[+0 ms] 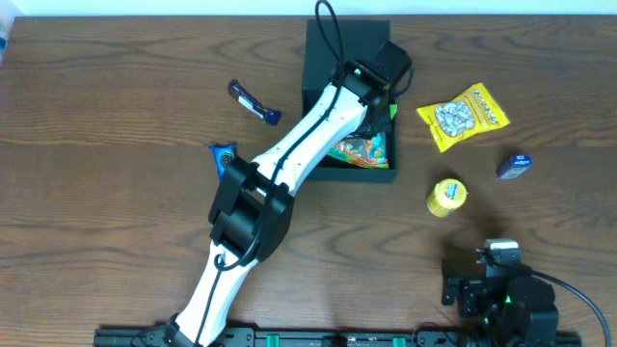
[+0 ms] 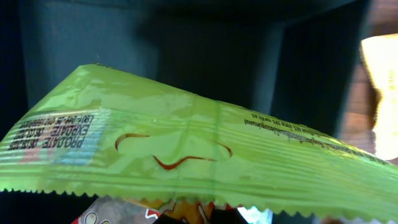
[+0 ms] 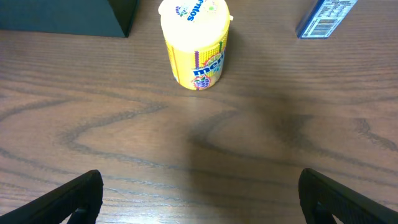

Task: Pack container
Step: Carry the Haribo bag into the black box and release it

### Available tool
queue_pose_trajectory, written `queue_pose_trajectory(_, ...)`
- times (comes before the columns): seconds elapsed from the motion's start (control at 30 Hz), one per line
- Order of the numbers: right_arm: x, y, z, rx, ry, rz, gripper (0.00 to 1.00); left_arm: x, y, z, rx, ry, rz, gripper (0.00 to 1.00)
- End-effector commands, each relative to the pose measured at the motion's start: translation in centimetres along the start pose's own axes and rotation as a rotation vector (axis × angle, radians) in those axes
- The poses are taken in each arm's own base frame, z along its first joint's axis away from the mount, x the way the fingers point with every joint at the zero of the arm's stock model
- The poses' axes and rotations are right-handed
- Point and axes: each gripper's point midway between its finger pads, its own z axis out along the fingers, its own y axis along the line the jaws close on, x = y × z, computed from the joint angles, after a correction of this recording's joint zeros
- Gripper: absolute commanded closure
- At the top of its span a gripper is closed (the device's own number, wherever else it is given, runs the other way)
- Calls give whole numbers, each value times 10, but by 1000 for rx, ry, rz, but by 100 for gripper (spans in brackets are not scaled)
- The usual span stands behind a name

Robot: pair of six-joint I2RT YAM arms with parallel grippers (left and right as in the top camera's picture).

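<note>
The left gripper stays over the container (image 2: 121,211) next and opens to release the colourful Haribo bag. The bag with its lime-green end is already between the container's dark sides.
The dark teal container (image 1: 355,175) stands at the table's back centre with its flap lid (image 1: 328,53) open behind it. A colourful snack packet (image 1: 361,151) lies inside. My left gripper (image 1: 383,104) reaches into the container from above. In the left wrist view it is shut on the serrated edge of a lime-green snack packet (image 2: 186,149), held tilted against the container's dark walls (image 2: 186,56). My right gripper (image 3: 199,199) is open and empty, low at the front right (image 1: 494,287).
To the right of the container are a yellow snack packet (image 1: 463,116), a small blue box (image 1: 514,166) and a yellow candy tub (image 1: 446,196), which also shows in the right wrist view (image 3: 194,43). To the left lie a dark blue bar (image 1: 254,102) and a blue packet (image 1: 223,154).
</note>
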Motion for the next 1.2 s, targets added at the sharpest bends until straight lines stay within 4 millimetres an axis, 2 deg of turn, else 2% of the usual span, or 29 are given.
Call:
queue_pose_trajectory(0.0, 2, -1, 0, 6, 5, -6, 1, -5, -7, -2, 23, -6, -11, 95)
queue_pose_trajectory(0.2, 2, -1, 0, 6, 5, -6, 1, 0, -15, 1, 55, 12, -54, 94)
queue_pose_trajectory(0.4, 2, -1, 0, 6, 5, -6, 1, 8, -14, 10, 38, 43, -61, 94)
queue_pose_trajectory(0.47, 2, -1, 0, 6, 5, -6, 1, 9, -14, 13, 33, 48, -60, 90)
queue_pose_trajectory(0.53, 2, -1, 0, 6, 5, -6, 1, 10, -13, 14, 32, 50, -60, 79)
queue_pose_trajectory(0.7, 2, -1, 0, 6, 5, -6, 1, 9, -14, 14, 29, 45, -58, 77)
queue_pose_trajectory(0.83, 2, -1, 0, 6, 5, -6, 1, 5, -12, 11, 18, 25, -57, 67)
queue_pose_trajectory(1.03, 2, -1, 0, 6, 5, -6, 1, -3, -9, -12, 5, -32, -13, 47)
queue_pose_trajectory(1.17, 2, -1, 0, 6, 5, -6, 1, -9, 2, -47, -40, -103, -10, 34)
